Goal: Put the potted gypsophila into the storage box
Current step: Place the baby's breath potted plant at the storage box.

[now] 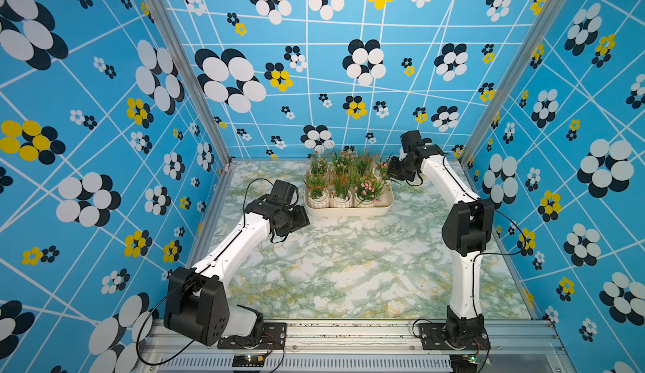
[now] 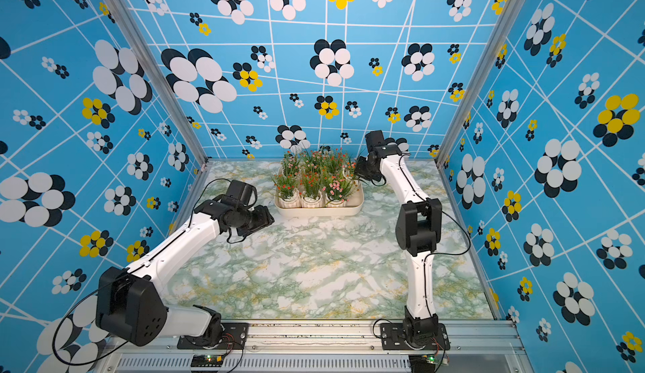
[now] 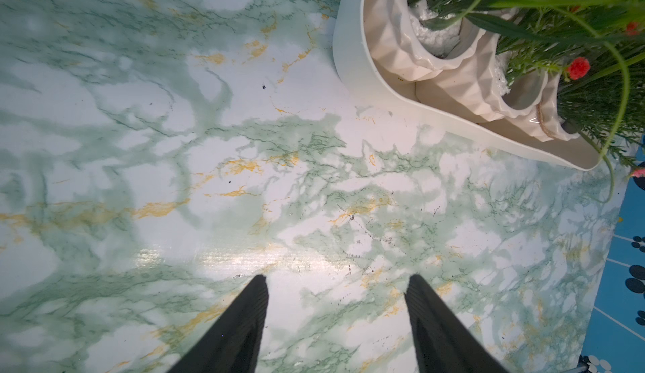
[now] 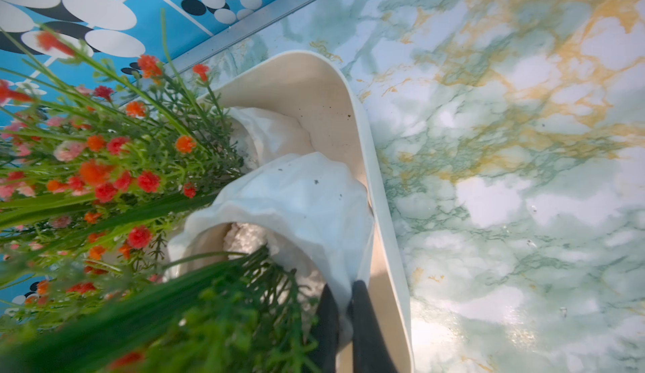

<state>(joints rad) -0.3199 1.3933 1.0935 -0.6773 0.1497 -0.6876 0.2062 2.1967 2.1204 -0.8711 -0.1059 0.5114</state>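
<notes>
I need to lower the white pot further into the storage box [image 1: 349, 211] with my right gripper next and let go of the pot's rim, because the storage box's bottom is below it.
The cream-white storage box [image 1: 349, 211] [image 2: 319, 213] stands at the back of the table and holds several potted flowers [image 1: 343, 183] [image 2: 314, 179] in white ribbed pots. My right gripper [image 4: 343, 284] [image 1: 387, 172] is at the box's far right corner. It is shut on the rim of one white pot [image 4: 307, 200], one finger inside the pot and one outside. That pot sits within the box wall [image 4: 363, 127]; its base is hidden. My left gripper [image 3: 336, 278] [image 1: 296, 219] hangs open and empty over bare table left of the box [image 3: 352, 57].
The green and yellow marbled tabletop [image 1: 349, 266] stretches in front of the box. Patterned blue walls close in the back and both sides, with a metal rail [image 4: 265, 15] where the table meets the back wall just behind the box.
</notes>
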